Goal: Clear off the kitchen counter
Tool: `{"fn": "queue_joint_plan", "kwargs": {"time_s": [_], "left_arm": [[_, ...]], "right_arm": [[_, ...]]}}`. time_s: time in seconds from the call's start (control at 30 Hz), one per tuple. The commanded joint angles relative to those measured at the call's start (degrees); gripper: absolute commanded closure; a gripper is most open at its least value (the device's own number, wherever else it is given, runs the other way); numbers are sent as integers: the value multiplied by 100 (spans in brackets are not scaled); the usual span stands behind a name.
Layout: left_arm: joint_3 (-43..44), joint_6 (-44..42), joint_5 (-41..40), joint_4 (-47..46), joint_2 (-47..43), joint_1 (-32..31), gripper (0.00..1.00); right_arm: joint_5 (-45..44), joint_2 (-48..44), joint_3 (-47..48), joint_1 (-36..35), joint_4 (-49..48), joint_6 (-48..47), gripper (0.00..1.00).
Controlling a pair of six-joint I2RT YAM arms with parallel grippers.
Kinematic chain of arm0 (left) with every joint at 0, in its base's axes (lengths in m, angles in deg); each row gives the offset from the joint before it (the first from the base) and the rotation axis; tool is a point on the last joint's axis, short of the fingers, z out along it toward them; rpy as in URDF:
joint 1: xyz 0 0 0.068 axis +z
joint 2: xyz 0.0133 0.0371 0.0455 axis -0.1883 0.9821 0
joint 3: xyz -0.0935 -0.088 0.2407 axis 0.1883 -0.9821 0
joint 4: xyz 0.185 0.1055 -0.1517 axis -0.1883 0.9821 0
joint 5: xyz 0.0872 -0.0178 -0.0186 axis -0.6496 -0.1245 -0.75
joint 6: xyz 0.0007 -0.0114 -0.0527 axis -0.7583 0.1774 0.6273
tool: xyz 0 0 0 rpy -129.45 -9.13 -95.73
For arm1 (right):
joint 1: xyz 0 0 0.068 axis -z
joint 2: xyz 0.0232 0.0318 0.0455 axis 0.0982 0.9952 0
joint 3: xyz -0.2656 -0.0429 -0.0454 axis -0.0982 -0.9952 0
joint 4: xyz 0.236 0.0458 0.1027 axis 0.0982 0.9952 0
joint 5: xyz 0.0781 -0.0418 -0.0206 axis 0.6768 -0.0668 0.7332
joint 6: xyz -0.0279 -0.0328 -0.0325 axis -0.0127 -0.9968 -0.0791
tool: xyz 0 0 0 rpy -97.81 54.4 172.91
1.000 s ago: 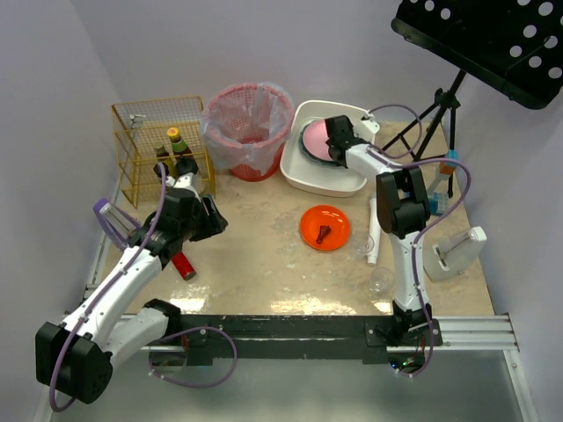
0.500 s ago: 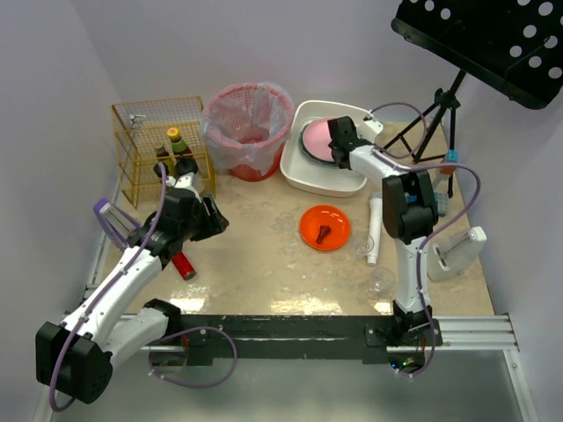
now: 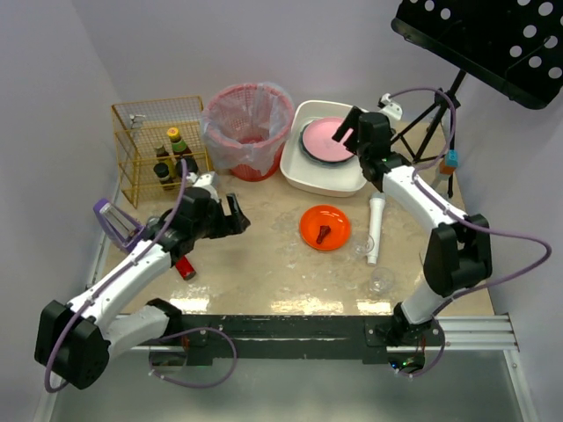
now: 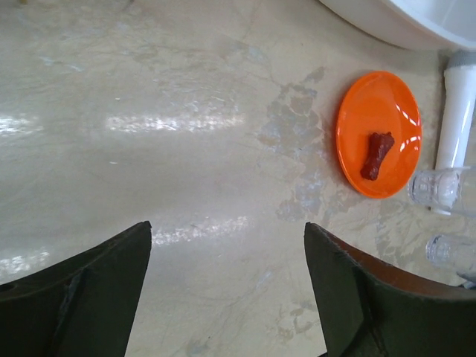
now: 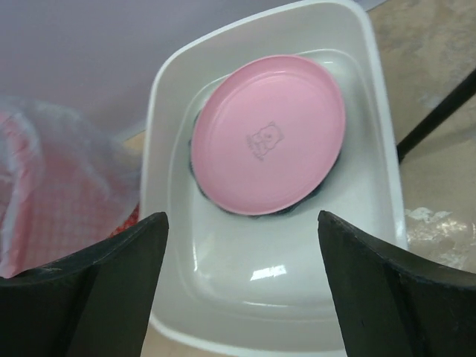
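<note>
My left gripper moves toward the right in the top view next, then down onto the orange plate's facing rim, because the dark red piece (image 3: pixel 323 234) leaves it bare.
The beige marbled kitchen counter (image 3: pixel 255 272) holds an orange plate (image 3: pixel 325 227) with a small dark red piece (image 3: pixel 323 234) on it, a white cylinder (image 3: pixel 375 230), two clear glasses (image 3: pixel 365 249) (image 3: pixel 381 280) and a red microphone (image 3: pixel 183 264). My left gripper (image 3: pixel 236 215) is open and empty over bare counter (image 4: pixel 223 149), left of the orange plate (image 4: pixel 379 134). My right gripper (image 3: pixel 347 134) is open and empty above the white tub (image 3: pixel 303 180), where a pink plate (image 5: pixel 269 134) lies.
A red bin (image 3: pixel 249 127) lined with a plastic bag stands left of the tub. A yellow wire basket (image 3: pixel 132 167) with bottles stands at the back left. A black tripod (image 3: pixel 431 123) stands at the back right. A purple-edged object (image 3: pixel 113 218) lies at the left edge.
My right gripper has drawn back and up from the pink plate, its arm swinging out to the right. My left gripper has moved right, toward the counter's middle.
</note>
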Motion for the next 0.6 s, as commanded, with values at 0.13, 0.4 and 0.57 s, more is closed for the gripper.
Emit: {"fn": "queue_joint_plan", "kwargs": {"time_s": [0.13, 0.4, 0.57], "left_arm": [[99, 220, 90, -1500, 927, -989, 11], [257, 238, 292, -2801, 1727, -1332, 10], [529, 562, 284, -3313, 2500, -1692, 12]], "right_arm": [[2269, -1223, -400, -6, -86, -1297, 14], [3176, -2542, -1165, -6, -455, -1371, 14], [3238, -2956, -1174, -6, -51, -1124, 15]]}}
